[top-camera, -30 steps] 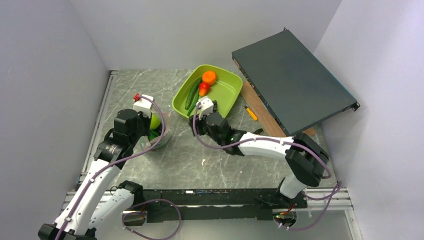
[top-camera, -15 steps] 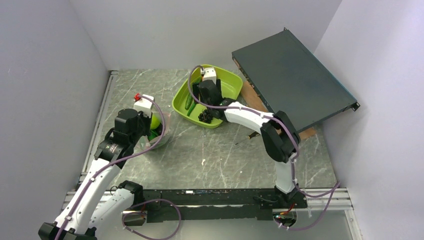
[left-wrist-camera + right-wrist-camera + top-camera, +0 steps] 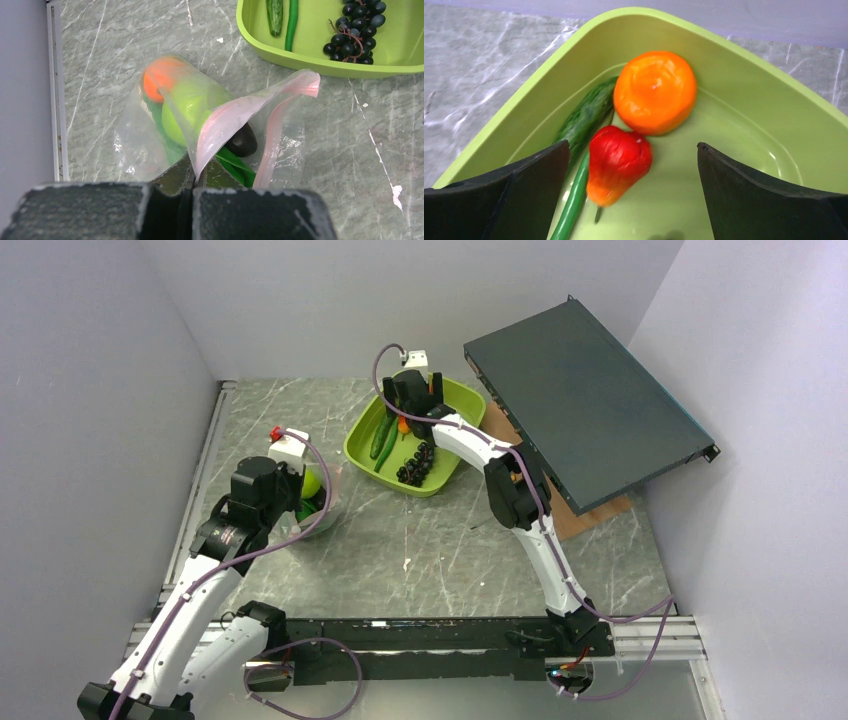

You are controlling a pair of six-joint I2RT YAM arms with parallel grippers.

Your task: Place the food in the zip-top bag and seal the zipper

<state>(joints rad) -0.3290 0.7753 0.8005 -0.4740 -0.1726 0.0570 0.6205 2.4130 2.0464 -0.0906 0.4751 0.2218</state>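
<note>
My right gripper needs to move down past the red pepper [image 3: 616, 162] next, with its fingers open around the orange in the tray, because the orange is still outside the bag.
The clear zip-top bag [image 3: 145, 125] lies on the table at the left, its mouth held up. My left gripper [image 3: 192, 187] is shut on the pink zipper [image 3: 240, 110] strip; it also shows in the top view [image 3: 300, 485]. Inside the bag are an orange [image 3: 160, 77], a green apple [image 3: 192, 107], a dark eggplant [image 3: 243, 141] and green pods [image 3: 237, 167]. My right gripper [image 3: 634, 170] is open and empty, low over the lime-green tray [image 3: 744, 80], straddling a red pepper [image 3: 616, 162]. An orange [image 3: 655, 92], a cucumber [image 3: 586, 117] and a thin green pod [image 3: 574, 200] lie beside it.
Dark grapes [image 3: 415, 462] lie in the tray's near corner. A large dark flat box [image 3: 585, 400] leans at the back right on a wooden board [image 3: 520, 460]. Grey walls close in the left, back and right.
My right arm has stretched from the tray's near edge to over its far part. The grapes now show in the tray's near corner. The left arm has not moved.
</note>
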